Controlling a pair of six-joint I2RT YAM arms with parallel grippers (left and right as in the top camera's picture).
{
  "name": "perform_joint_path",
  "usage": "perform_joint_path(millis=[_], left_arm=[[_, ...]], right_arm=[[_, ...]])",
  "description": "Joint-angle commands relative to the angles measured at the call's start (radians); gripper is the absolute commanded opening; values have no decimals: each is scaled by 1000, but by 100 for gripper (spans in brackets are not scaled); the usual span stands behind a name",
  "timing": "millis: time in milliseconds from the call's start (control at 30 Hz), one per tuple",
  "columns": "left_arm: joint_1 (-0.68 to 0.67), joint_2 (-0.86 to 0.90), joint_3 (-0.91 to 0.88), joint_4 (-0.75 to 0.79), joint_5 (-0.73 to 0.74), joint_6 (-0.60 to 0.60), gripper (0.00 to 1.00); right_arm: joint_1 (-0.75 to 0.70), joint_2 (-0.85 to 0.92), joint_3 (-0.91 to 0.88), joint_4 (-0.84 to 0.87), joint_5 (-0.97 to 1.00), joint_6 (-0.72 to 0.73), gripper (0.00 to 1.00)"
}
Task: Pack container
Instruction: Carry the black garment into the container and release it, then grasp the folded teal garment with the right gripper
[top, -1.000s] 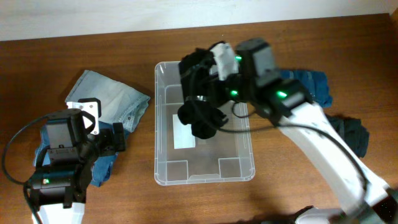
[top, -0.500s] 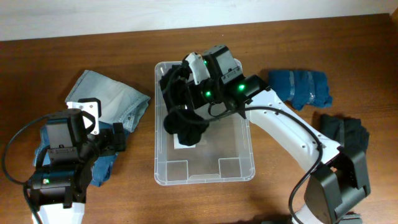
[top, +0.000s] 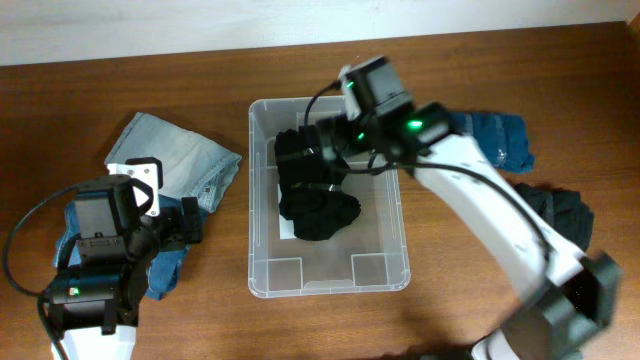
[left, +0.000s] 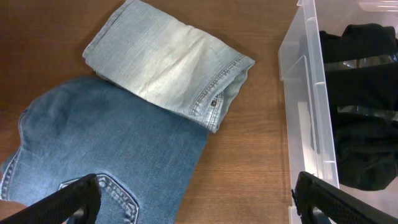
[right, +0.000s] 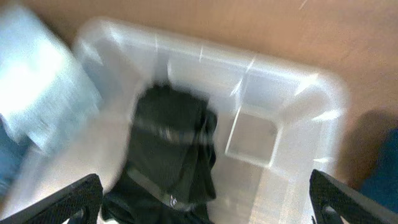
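Observation:
My empty right gripper should swing past the container's side toward the blue garment and go down onto the garment's near edge, because the blue garment is still outside the container (top: 262, 282).
The clear container (top: 262, 282) stands mid-table, and a black garment (top: 315, 195) lies loose on its floor. My right gripper (top: 335, 150) hovers over the bin's far half, open, with nothing between its fingers. From the right wrist, the black garment (right: 171, 143) sits below the right gripper (right: 205, 202) inside the container (right: 205, 53). My left gripper (top: 190, 225) rests open at the left, over blue jeans (top: 165, 270). In the left wrist view, the left gripper (left: 196, 202) spans the jeans (left: 99, 143) and bare wood, beside the container wall (left: 298, 81).
A folded light denim piece (top: 185, 160) lies left of the bin, also seen from the left wrist as light denim (left: 168, 59). A blue garment (top: 490, 140) and a dark teal one (top: 560, 215) lie to the right of the bin, partly under the right arm.
My right gripper opened and let go of the black garment, which dropped onto the container floor. The right arm pulled back toward the right. The left arm stayed still.

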Motion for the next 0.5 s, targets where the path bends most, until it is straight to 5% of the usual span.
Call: perform_joint_path(millis=[0, 133, 300, 467], left_arm=[[2, 1, 20, 2, -6, -10, 99], [2, 1, 20, 2, -6, -10, 99], [2, 1, 20, 2, -6, -10, 99], [2, 1, 20, 2, -6, -10, 99]], right_arm=[[-149, -117, 42, -39, 71, 156, 99], [-460, -85, -2, -195, -71, 518, 99], [-779, -39, -302, 52, -530, 569, 98], [-835, -38, -531, 315, -597, 568, 98]])
